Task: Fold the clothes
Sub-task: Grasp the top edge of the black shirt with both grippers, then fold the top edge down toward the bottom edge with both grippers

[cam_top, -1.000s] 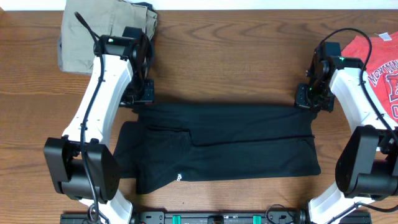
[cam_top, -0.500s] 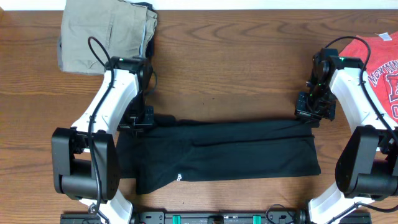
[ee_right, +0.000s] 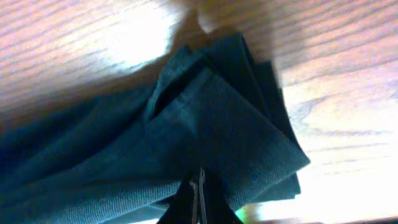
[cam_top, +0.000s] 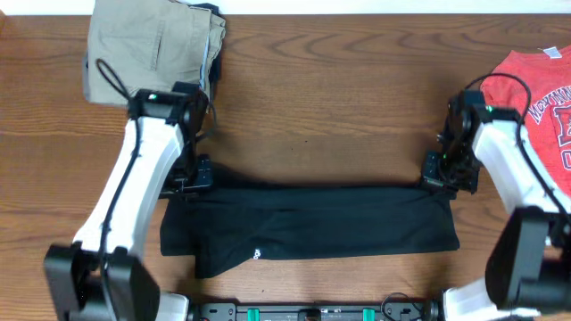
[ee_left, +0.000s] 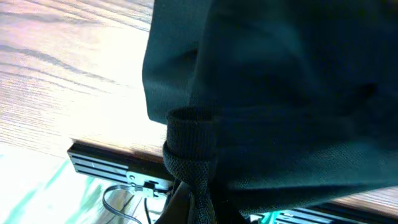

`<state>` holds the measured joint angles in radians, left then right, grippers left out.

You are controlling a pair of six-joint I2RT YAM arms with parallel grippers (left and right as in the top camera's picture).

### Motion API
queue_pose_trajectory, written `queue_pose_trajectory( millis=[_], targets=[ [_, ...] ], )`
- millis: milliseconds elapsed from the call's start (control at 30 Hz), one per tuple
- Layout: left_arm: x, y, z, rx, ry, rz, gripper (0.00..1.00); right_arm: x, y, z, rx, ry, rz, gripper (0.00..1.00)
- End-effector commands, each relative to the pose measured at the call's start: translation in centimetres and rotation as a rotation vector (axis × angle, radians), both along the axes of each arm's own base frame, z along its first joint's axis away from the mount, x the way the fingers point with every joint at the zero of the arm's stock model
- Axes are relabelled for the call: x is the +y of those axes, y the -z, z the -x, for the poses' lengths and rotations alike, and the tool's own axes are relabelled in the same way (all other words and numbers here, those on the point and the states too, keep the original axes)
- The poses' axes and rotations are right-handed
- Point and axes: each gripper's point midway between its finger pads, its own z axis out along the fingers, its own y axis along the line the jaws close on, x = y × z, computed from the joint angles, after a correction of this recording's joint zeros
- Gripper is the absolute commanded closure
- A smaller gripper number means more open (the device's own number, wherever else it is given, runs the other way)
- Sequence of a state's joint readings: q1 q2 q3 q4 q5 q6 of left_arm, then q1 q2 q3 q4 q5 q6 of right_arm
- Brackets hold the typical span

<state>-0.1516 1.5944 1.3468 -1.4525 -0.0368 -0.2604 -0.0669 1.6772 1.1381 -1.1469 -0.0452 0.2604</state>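
The garment's corner goes back toward the base bar and down over the garment's near layer (cam_top: pixel 197 237) next. My left gripper releases it there, because that layer already lies flat.
A black garment (cam_top: pixel 312 227) lies spread across the near middle of the wooden table, folded over lengthwise into a long band. My left gripper (cam_top: pixel 190 178) is shut on its far left corner; in the left wrist view the dark cloth (ee_left: pixel 273 99) hangs bunched from between the fingers (ee_left: pixel 193 199). My right gripper (cam_top: pixel 443 174) is shut on the far right corner; in the right wrist view the folded cloth (ee_right: pixel 205 124) is pinched at the fingertips (ee_right: pixel 198 186).
Folded khaki trousers (cam_top: pixel 152 49) lie at the far left corner. A red printed T-shirt (cam_top: pixel 544 98) lies at the right edge. The robot base rail (cam_top: pixel 312 312) runs along the near table edge.
Both grippers have drawn the garment's far edge toward the near side, folding it over; the black cloth now shows as a narrower band.
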Motion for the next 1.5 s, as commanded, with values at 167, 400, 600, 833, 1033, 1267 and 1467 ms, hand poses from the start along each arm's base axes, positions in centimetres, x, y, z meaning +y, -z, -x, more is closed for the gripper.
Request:
queue_pose_trajectory(
  millis=[167,400,600,833,1033,1267,1467],
  targets=[
    [-0.1,1.3,2.8,0.072,-0.046,0.013,0.94,0.5,0.1,2.6,-0.007,0.022,-0.01,0.99],
    [0.2,4.2,4.5,0.118,-0.104,-0.012,0.94,0.6,0.3,2.9,0.002,0.038,-0.01,0.99],
    [0.1,4.4,4.1,0.101,-0.122,-0.013,0.94,0.7,0.3,3.5,0.029,0.038,-0.012,0.99],
    [0.2,4.3,4.4,0.109,-0.141,-0.021,0.94,2.4,0.1,3.6,0.031,0.039,-0.102,0.99],
    [0.4,3.7,5.9,0.169,-0.178,-0.047,0.94,2.4,0.0,4.0,0.048,0.037,-0.102,0.99],
    [0.5,3.3,6.7,0.204,-0.192,-0.06,0.71,2.4,0.5,4.6,0.066,0.037,-0.099,0.92],
    [0.5,3.3,6.7,0.205,-0.192,-0.06,0.44,2.4,0.9,5.3,0.087,0.038,-0.099,0.31]
  ],
)
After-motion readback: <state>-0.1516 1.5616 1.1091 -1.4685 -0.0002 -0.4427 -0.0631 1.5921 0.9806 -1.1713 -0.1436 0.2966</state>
